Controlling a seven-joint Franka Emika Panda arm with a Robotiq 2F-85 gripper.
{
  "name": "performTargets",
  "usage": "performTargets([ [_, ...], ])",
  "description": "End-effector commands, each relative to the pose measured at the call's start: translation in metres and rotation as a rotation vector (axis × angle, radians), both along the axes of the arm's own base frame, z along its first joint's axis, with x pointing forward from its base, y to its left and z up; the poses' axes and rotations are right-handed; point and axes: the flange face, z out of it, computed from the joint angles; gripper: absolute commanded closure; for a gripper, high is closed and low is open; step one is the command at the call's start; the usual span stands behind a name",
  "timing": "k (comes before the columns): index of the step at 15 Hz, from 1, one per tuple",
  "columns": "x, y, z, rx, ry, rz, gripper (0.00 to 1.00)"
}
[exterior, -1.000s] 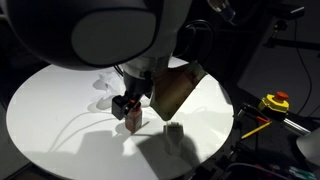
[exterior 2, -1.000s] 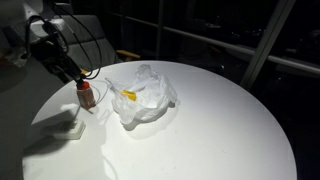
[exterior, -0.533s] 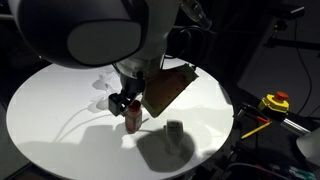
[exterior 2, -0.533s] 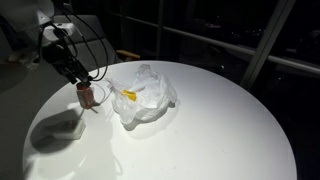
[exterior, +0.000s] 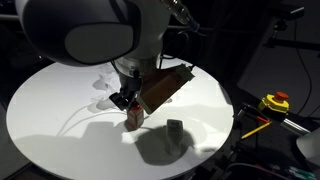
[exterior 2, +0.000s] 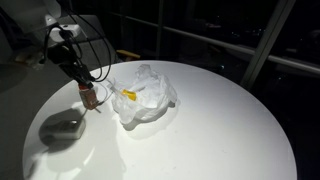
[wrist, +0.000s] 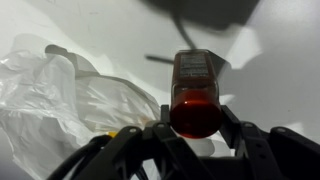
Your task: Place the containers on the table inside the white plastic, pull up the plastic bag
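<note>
The wrinkled white plastic bag [exterior 2: 148, 100] lies slumped beside the jar. I will lift my gripper with the jar, carry it over the bag's folds, and lower it to release.
The brown-orange jar [exterior: 133, 116] [exterior 2: 88, 97] with a red lid stands upright on the round white table [exterior: 50, 120] [exterior 2: 210, 140], near its edge. My gripper [exterior: 128, 101] [exterior 2: 84, 85] [wrist: 194, 118] comes down over it, and in the wrist view a finger presses each side of the red lid of the jar [wrist: 194, 85]. The wrinkled white plastic bag [exterior 2: 148, 100] [wrist: 50, 100] [exterior: 108, 86] lies slumped on the table beside the jar. A small yellow-orange item [exterior 2: 129, 95] rests in its folds. The red-and-white box is out of view.
A yellow-and-red button device [exterior: 275, 101] sits off the table with cables beside it. A brown flat panel [exterior: 167, 86] hangs close behind the gripper. Dark window frames [exterior 2: 262, 40] stand beyond the table's far edge. The arm's shadow [exterior 2: 60, 128] falls on the table near the jar.
The gripper has come down over the jar and its jaws have closed from wide open onto the red lid. The jar and bag have stayed in place.
</note>
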Motion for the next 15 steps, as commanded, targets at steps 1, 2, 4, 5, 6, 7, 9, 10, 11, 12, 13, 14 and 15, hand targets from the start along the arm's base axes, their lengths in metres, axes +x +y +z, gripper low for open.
performTargets([
  [1, 0.004, -0.001, 0.011, -0.037, 0.018, -0.011, 0.75],
  [2, 0.004, 0.000, 0.022, -0.053, 0.030, -0.012, 0.75],
  [4, 0.006, 0.000, 0.057, -0.083, 0.057, -0.008, 0.75],
  [5, 0.009, 0.000, 0.075, -0.099, 0.055, -0.008, 0.75],
  [6, 0.013, -0.001, 0.095, -0.117, 0.039, -0.012, 0.75],
  [7, 0.016, -0.014, 0.105, -0.113, -0.008, -0.036, 0.75],
  [9, 0.036, -0.023, 0.126, -0.099, -0.045, -0.061, 0.75],
  [10, 0.048, -0.026, 0.135, -0.102, -0.065, -0.087, 0.75],
  [11, 0.058, -0.032, 0.135, -0.098, -0.098, -0.096, 0.75],
  [12, 0.068, -0.035, 0.131, -0.112, -0.116, -0.109, 0.75],
  [13, 0.077, -0.038, 0.126, -0.121, -0.130, -0.127, 0.75],
  [14, 0.083, -0.041, 0.118, -0.129, -0.136, -0.142, 0.75],
  [15, 0.088, -0.043, 0.106, -0.147, -0.151, -0.162, 0.75],
])
